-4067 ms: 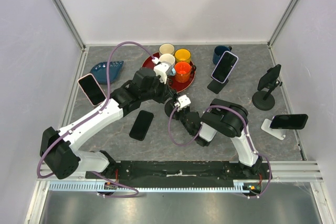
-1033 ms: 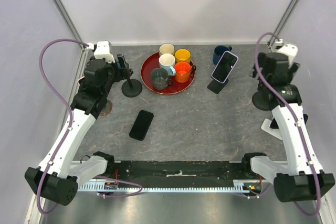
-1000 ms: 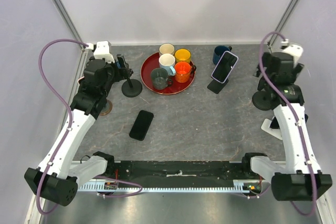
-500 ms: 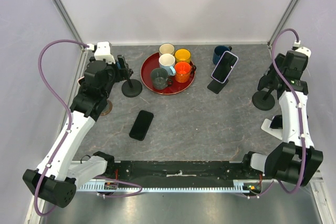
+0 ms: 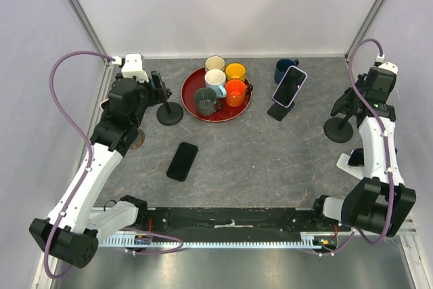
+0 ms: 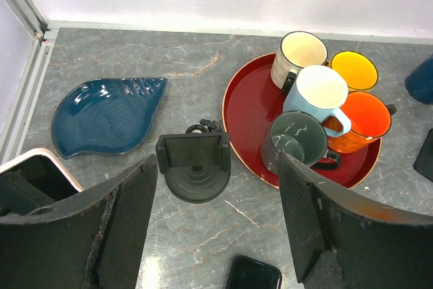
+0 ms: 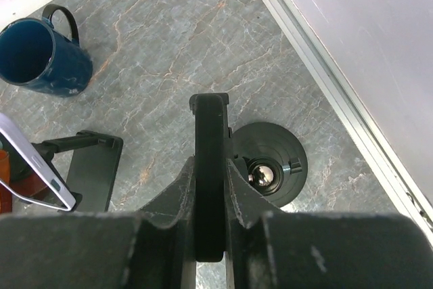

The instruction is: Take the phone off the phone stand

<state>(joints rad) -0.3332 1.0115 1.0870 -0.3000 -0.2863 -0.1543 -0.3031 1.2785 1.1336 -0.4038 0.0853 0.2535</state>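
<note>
The counter beside the red tray's near edge is clear, so my right gripper will swing there next, to the left in the top view, past the lilac-cased phone.
The black phone (image 7: 210, 147) stand's own empty holder shows edge-on above its round base (image 7: 277, 157) at the far right. My right gripper (image 7: 210, 191) is shut on the stand's holder, one finger on each face. From above, the stand's holder (image 5: 340, 104) still sits over its base (image 5: 337, 129), with the right gripper (image 5: 353, 99) beside it. My left gripper (image 6: 216, 221) hangs open over an empty black stand (image 6: 194, 167) at the far left, holding nothing; from above the left gripper (image 5: 154, 87) is just left of that stand (image 5: 169, 113).
A black phone (image 5: 182, 161) lies flat near the middle. A lilac-cased phone (image 5: 289, 86) leans on its stand by a blue mug (image 5: 284, 69). A red tray (image 5: 187, 93) holds several mugs. A blue leaf dish (image 6: 108, 114) and a pink-edged phone (image 6: 37, 167) are at the left.
My right gripper has swung toward the right wall and shut on the black phone stand itself. The left arm has moved up and to the far left.
</note>
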